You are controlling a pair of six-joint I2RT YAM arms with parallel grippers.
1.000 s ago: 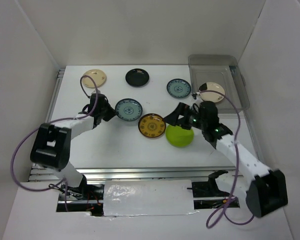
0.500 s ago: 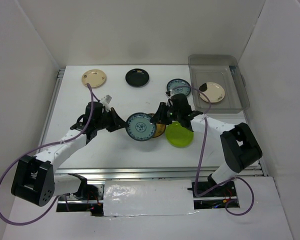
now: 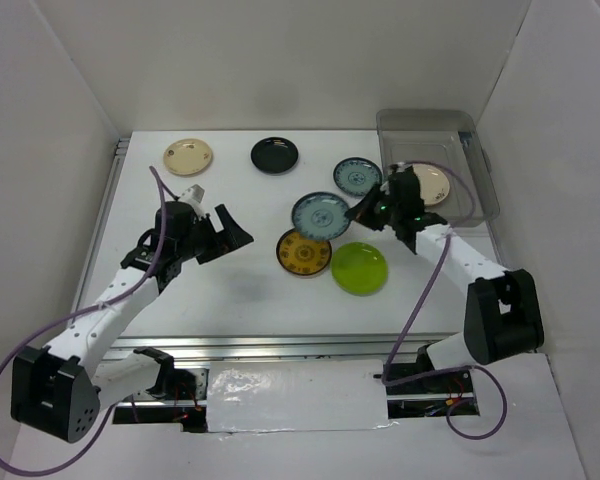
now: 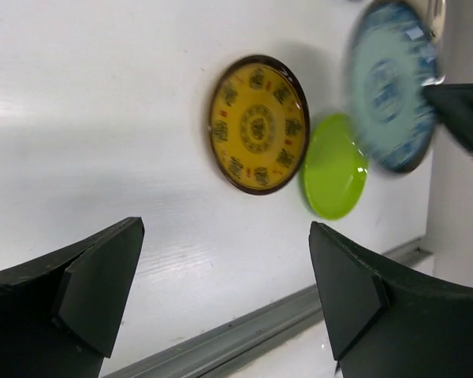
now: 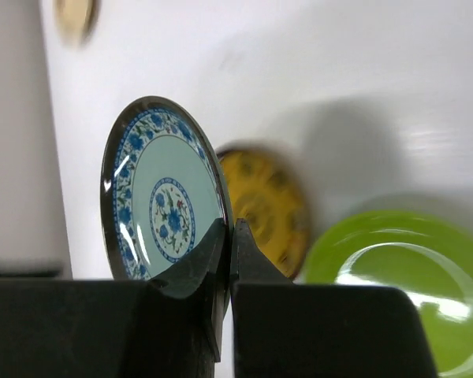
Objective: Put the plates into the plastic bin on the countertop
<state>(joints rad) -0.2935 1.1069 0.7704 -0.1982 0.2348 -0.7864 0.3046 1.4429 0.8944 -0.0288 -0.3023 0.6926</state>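
I will move my right gripper outward and to the right in the top view, then down into the bin, where the cream plate lies [image 3: 433,183] open for stacking.
My right gripper [image 3: 363,211] is shut on the rim of a blue-patterned plate [image 3: 320,215], holding it tilted above the countertop [image 3: 230,290]; in the right wrist view the plate [image 5: 162,189] stands on edge between the jaws [image 5: 230,228]. The plastic bin [image 3: 465,135] at the back right holds a cream plate [image 3: 437,181]. On the countertop lie a second blue-patterned plate [image 3: 357,177], a black plate [image 3: 274,154], a cream plate [image 3: 188,156], an amber plate [image 3: 303,252] and a lime green plate [image 3: 359,268]. My left gripper [image 3: 232,230] is open and empty, left of the amber plate [image 4: 258,124].
White walls enclose the countertop on three sides. A metal rail [image 3: 280,343] runs along the near edge, and another along the left edge. The right arm's cable hangs over the near right part of the top.
The left gripper opened and let go of the blue-patterned plate, then drew back left. The right gripper shut on that plate and carried it back and right, toward the bin.
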